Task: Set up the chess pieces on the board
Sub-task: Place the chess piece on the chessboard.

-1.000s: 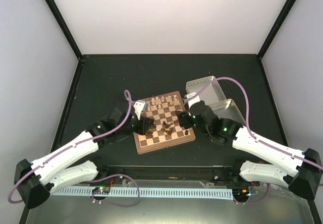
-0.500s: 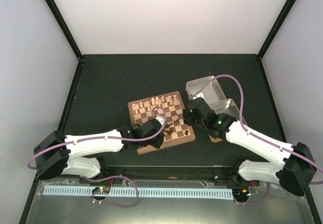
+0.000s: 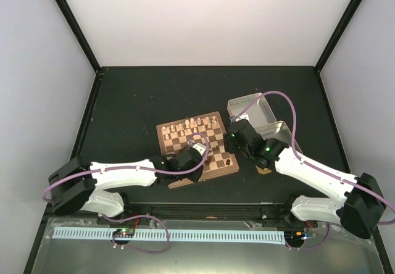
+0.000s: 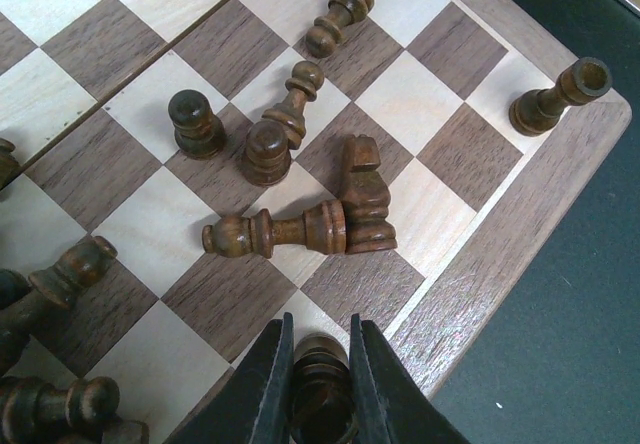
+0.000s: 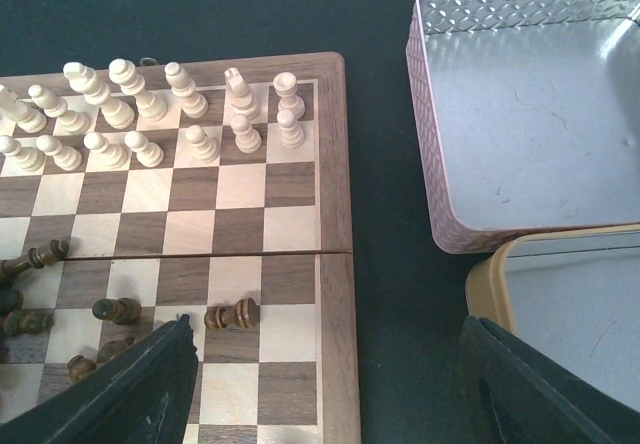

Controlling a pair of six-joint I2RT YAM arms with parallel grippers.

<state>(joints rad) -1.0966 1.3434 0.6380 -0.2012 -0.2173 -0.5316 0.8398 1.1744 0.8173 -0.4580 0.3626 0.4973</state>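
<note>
My right gripper moves down and to its left in the top view onto a dark piece next, since that piece lies clear of the others.
The board [image 3: 162, 139] lies mid-table. Cream chess pieces [image 5: 150, 114] stand in two rows along its far edge. Dark chess pieces are scattered at the near side: several lie flat [image 4: 280, 232] beside a knight [image 4: 365, 199], two pawns [image 4: 195, 122] stand upright, and one piece [image 4: 555, 99] stands upright on the corner square. My left gripper [image 4: 320, 324] is shut on a dark piece [image 4: 320, 394], low over a square at the middle of the board's near edge. My right gripper [image 5: 328, 329] is wide open and empty above the board's right rim [image 5: 335, 164].
A silver tin half [image 5: 530, 114] stands right of the board, with a yellow-rimmed half [image 5: 570, 304] just nearer; both also show in the top view [image 3: 250, 107] [image 3: 281, 135]. One dark piece [image 5: 232, 314] lies near the right rim. Dark table surrounds the board.
My left arm swung from the board's left side to the middle of its near edge. My right gripper shifted only slightly.
</note>
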